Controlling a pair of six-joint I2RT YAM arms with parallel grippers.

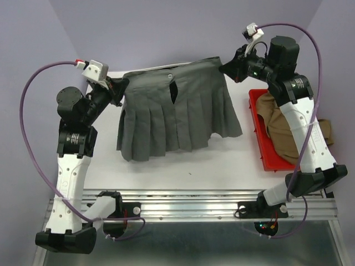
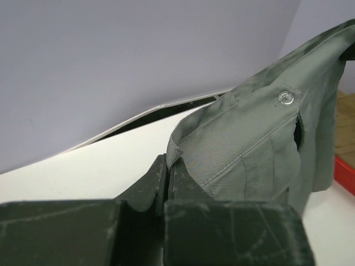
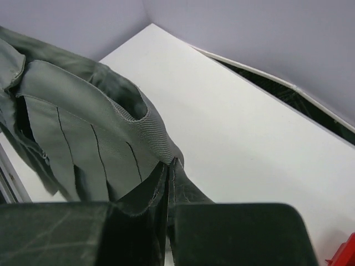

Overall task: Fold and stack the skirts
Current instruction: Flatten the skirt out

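The left gripper will next move outward and down and let go of the waistband's corner while still above the white tabletop, since the waistband is stretched out between both grippers.
The grey pleated skirt (image 1: 172, 113) is stretched by its waistband above the white table, with its hem trailing toward the near side. My left gripper (image 1: 118, 91) is shut on the waistband's left corner (image 2: 176, 145); a metal snap (image 2: 285, 98) shows further along the band. On the other side my right gripper (image 1: 224, 67) is shut on the right corner (image 3: 161, 147) of the same grey skirt. The tan-brown skirt (image 1: 280, 136) lies bunched in the red tray (image 1: 260, 141) at the right, partly hidden by my right arm.
The white table (image 1: 183, 166) ends at a purple back wall and a metal rail along the near edge. A dark gap runs between table and wall (image 3: 277, 88). The red tray's corner (image 2: 344, 169) shows beyond the grey cloth.
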